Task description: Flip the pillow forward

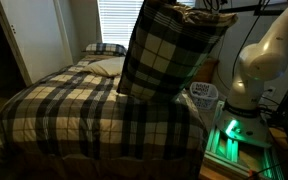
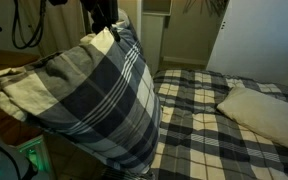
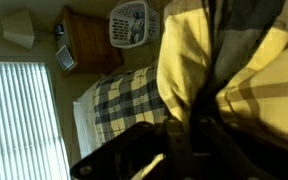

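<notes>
I will next swing my gripper toward the plain cream pillow [image 2: 265,115], tip the top edge of the plaid pillow over and let go of it, because the plaid pillow's lower edge is already resting on the bedspread.
The large black, cream and tan plaid pillow [image 1: 164,50] hangs upright above the near end of the bed, its lower edge resting on the bedspread. It also shows in an exterior view [image 2: 109,95]. My gripper [image 2: 104,14] is at its top edge, shut on a pinch of the fabric. In the wrist view the dark jaws [image 3: 184,135] clamp a fold of the pillow [image 3: 234,60].
The bed [image 1: 74,105] has a matching plaid bedspread. A plain cream pillow [image 2: 262,112] and a smaller plaid pillow [image 1: 105,48] lie at the head. A white basket [image 1: 203,95] and the arm's base [image 1: 239,130] stand beside the bed. Window blinds [image 1: 114,20] behind.
</notes>
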Robot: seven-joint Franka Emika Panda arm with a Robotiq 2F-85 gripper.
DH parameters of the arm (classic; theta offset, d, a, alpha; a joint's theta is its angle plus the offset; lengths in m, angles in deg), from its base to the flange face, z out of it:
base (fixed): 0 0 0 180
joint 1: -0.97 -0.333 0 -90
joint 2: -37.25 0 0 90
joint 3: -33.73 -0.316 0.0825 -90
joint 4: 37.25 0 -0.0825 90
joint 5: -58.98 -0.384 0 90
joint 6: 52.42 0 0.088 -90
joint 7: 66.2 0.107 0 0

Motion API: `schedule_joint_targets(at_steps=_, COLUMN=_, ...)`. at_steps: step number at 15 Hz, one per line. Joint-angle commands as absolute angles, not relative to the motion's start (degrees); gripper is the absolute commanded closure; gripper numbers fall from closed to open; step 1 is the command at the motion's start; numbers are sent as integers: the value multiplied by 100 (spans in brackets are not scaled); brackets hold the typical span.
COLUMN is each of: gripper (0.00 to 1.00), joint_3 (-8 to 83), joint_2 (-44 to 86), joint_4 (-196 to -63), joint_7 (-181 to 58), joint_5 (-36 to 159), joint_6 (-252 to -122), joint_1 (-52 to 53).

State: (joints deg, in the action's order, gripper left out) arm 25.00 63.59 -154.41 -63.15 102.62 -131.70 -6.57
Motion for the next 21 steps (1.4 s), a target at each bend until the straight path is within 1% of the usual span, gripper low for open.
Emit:
schedule_joint_targets(at_steps=1, gripper=89, joint_3=2528, joint_2=6326, joint_4=-15443, joint_7=-6302, joint_5=10236, joint_6=-13153, joint_1=-692)
schedule_joint_targets(at_steps=6, gripper=89, joint_3=2491, joint_2=6251, joint_4=-15479, joint_7=-6247, joint_5=10222, joint_6=-13157, joint_1=-728)
schedule_joint_targets(at_steps=7, gripper=97, joint_3=2492, joint_2=6251, joint_4=-15479, joint_7=-6247, joint_5=10222, joint_6=-13157, joint_1=-727)
schedule_joint_targets(at_steps=10, gripper=96, joint_3=2740, joint_2=6258, joint_4=-15412, joint_7=-6276, joint_5=10493, joint_6=-13464, joint_1=-551)
schedule_joint_targets(at_steps=14, gripper=97, joint_3=3027, joint_2=6125, joint_4=-15419, joint_7=-6177, joint_5=11424, joint_6=-14249, joint_1=-244)
schedule_joint_targets(at_steps=21, gripper=97, joint_3=3595, joint_2=5811, joint_4=-15489, joint_7=-6290, joint_5=11784, joint_6=-15758, joint_1=85)
